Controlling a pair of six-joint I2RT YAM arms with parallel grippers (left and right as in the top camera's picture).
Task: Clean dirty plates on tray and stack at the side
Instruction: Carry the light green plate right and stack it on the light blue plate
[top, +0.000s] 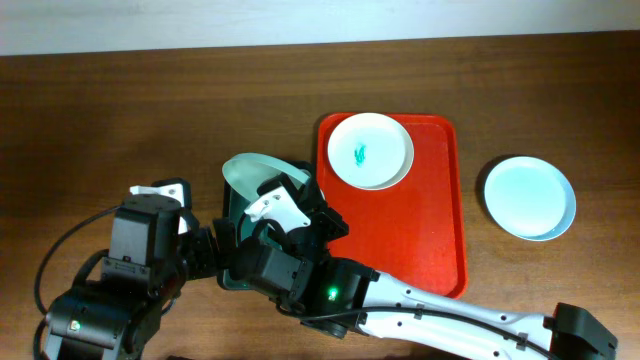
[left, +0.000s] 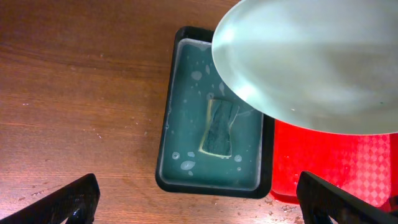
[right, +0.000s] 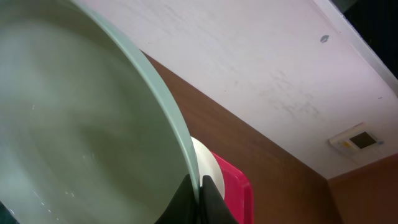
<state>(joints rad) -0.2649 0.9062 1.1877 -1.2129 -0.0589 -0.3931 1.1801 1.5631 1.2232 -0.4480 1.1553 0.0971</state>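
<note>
The clean pale blue plate (top: 530, 198) is beyond the red tray (top: 420, 230), to the gripper's right in the overhead view, so my right gripper should next move across, go down and let go on top of it.
My right gripper (right: 199, 196) is shut on the rim of the pale green plate (right: 81, 137), holding it tilted above the dark green tray; the plate also shows in the overhead view (top: 252, 172) and the left wrist view (left: 311, 56). The white plate (top: 370, 150), with a teal smear, lies at the top of the red tray (top: 420, 230). The pale blue plate (top: 529, 197) sits on the table right of the red tray. My left gripper (left: 199, 202) is open and empty, in front of the dark green tray.
The dark green tray (left: 171, 124) holds soapy water and a sponge (left: 219, 127), just left of the red tray's edge (left: 323, 162). Wooden table lies to the left (left: 74, 93). A white wall borders the table's far side (top: 200, 20).
</note>
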